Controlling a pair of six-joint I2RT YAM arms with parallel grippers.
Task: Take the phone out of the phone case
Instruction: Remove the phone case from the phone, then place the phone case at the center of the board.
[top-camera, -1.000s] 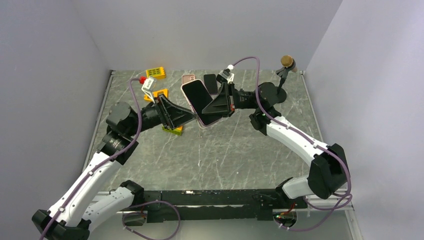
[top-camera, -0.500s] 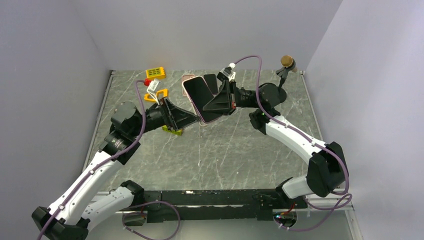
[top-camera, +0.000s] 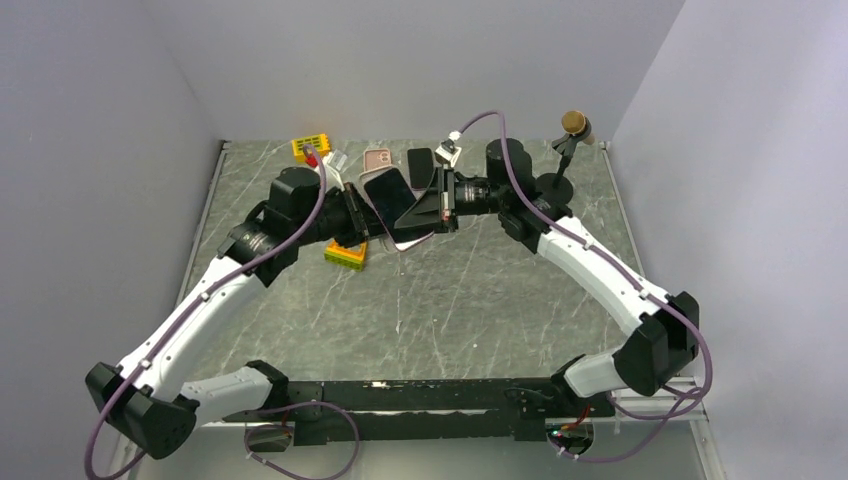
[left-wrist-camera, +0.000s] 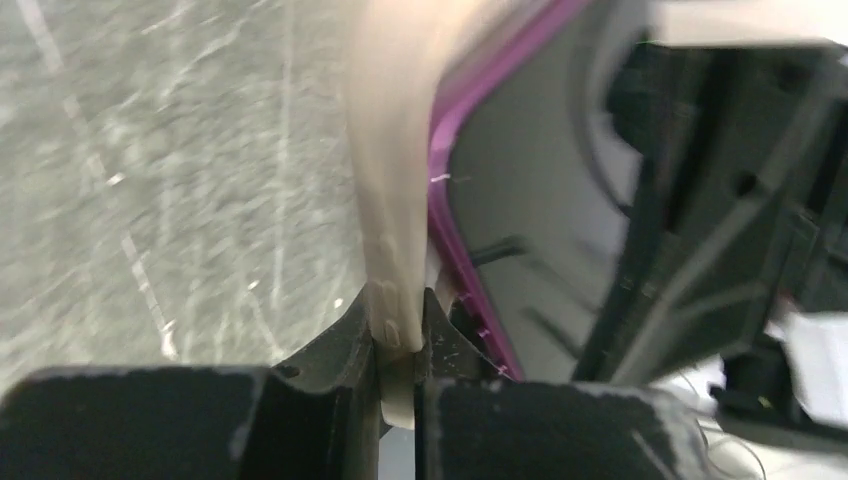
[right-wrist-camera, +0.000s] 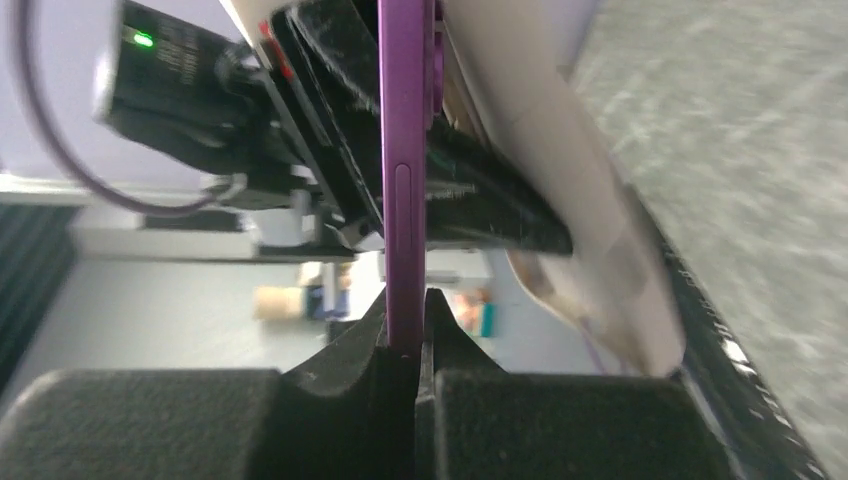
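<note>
The purple phone is hanging in midair, so my right gripper will next pull clear of the beige case (top-camera: 410, 239), go down to the tabletop by the black phone and let go there.
A purple phone (top-camera: 391, 195) with a dark screen is held in the air above the back middle of the table, partly out of a pale beige case (top-camera: 410, 239). My left gripper (top-camera: 368, 215) is shut on the edge of the case (left-wrist-camera: 392, 250), with the phone's purple rim (left-wrist-camera: 470, 280) just right of it. My right gripper (top-camera: 425, 205) is shut on the phone's purple edge (right-wrist-camera: 404, 170); the beige case (right-wrist-camera: 560, 190) peels away to the right of it. The two grippers meet around the phone.
A yellow block (top-camera: 312, 146), a pink phone case (top-camera: 377, 158) and a black phone (top-camera: 420, 165) lie at the back of the table. A yellow-green block (top-camera: 345, 256) lies under the left arm. A small stand with a brown ball (top-camera: 573, 124) is at the back right.
The right gripper with the phone has shifted slightly left, and the left gripper with the case toward the back and right. The left arm has come down and stretched further forward; the phone stands clearer of the case.
</note>
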